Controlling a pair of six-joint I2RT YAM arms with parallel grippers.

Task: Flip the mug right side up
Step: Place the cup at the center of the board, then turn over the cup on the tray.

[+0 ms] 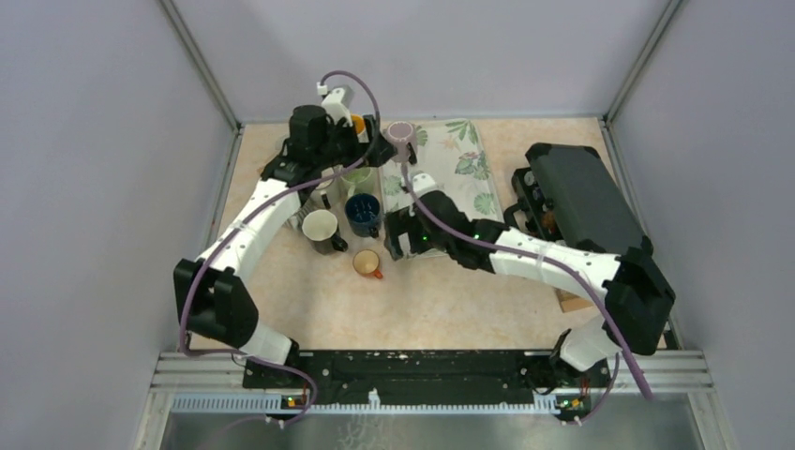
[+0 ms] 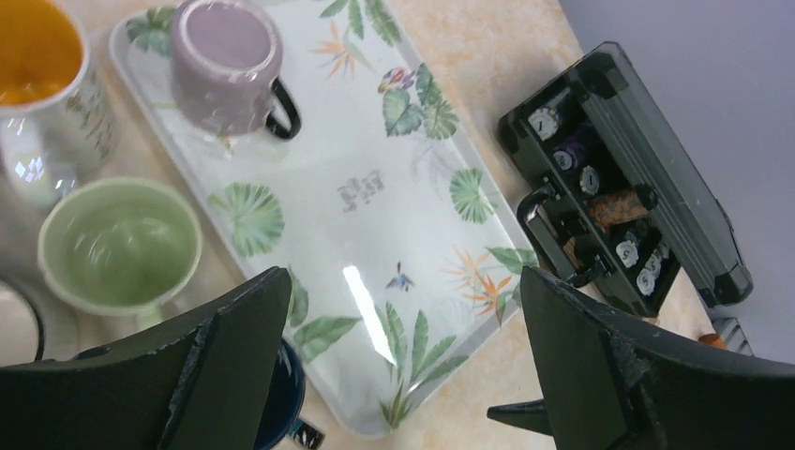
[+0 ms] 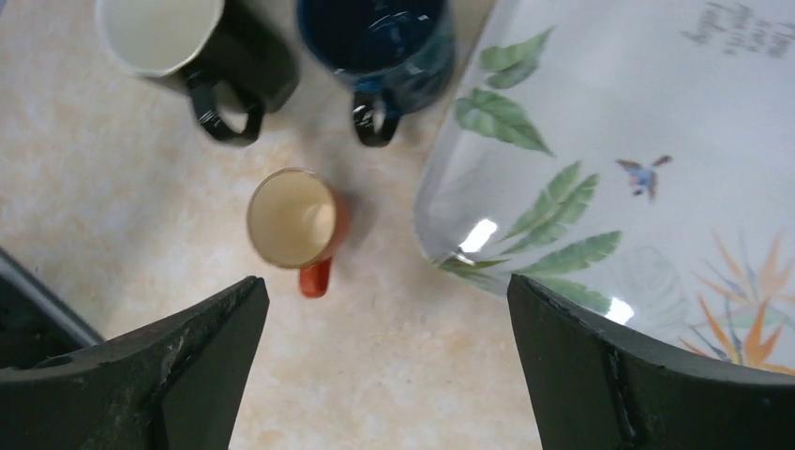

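Observation:
The robot's left gripper will next move toward the right in the top view and go down over both sides of the lilac mug's black handle (image 1: 411,154) (image 2: 285,112), which sticks out over bare tray.
A lilac mug (image 1: 401,136) with a black handle stands upside down, base up, on the far left corner of a leaf-patterned tray (image 1: 450,187). It also shows in the left wrist view (image 2: 225,66), on the tray (image 2: 375,141). My left gripper (image 1: 373,155) is open and empty, raised over the tray's left part (image 2: 403,309), short of the lilac mug. My right gripper (image 1: 396,242) is open and empty above the bare table at the tray's near left corner (image 3: 384,309).
Upright mugs crowd left of the tray: green (image 2: 120,244), white with orange inside (image 2: 37,84), dark blue (image 3: 384,47), black with white inside (image 3: 187,47), and a small orange cup (image 3: 292,218). An open black case (image 1: 572,192) lies right of the tray.

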